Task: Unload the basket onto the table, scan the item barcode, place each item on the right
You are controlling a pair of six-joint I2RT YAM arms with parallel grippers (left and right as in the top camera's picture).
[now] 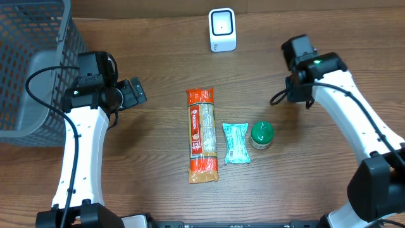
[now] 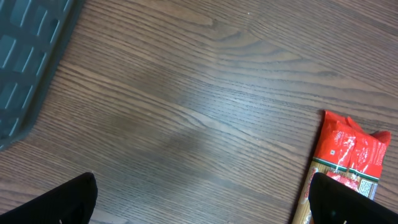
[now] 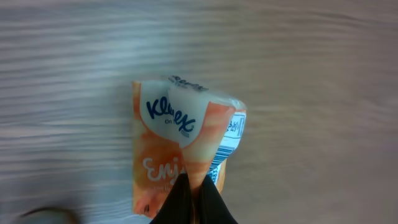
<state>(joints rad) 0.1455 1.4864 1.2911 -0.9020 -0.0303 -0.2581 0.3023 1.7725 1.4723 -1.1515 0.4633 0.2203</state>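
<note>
The pack still hangs above the table. So my right gripper moves down toward the bare tabletop [image 1: 295, 118] beside the green-lidded jar next and releases the pinched fold there.
An orange and white Kleenex tissue pack [image 3: 166, 140] hangs over the wooden table in the right wrist view, pinched at its lower edge by my right gripper [image 3: 194, 188], which is shut on it. A barcode label [image 3: 231, 134] shows on the pack's right side. From overhead the pack is hidden under the right wrist [image 1: 302, 62]. The white scanner [image 1: 222, 30] stands at the back centre, left of that wrist. My left gripper [image 1: 135, 92] is open over bare table, left of the other items, with nothing between its fingers [image 2: 69, 200].
A long red and orange pasta packet [image 1: 202, 135] lies mid-table, its top end also showing in the left wrist view [image 2: 348, 152]. Beside it lie a teal packet [image 1: 236, 143] and a green-lidded jar [image 1: 261, 135]. A grey mesh basket [image 1: 31, 69] fills the far left.
</note>
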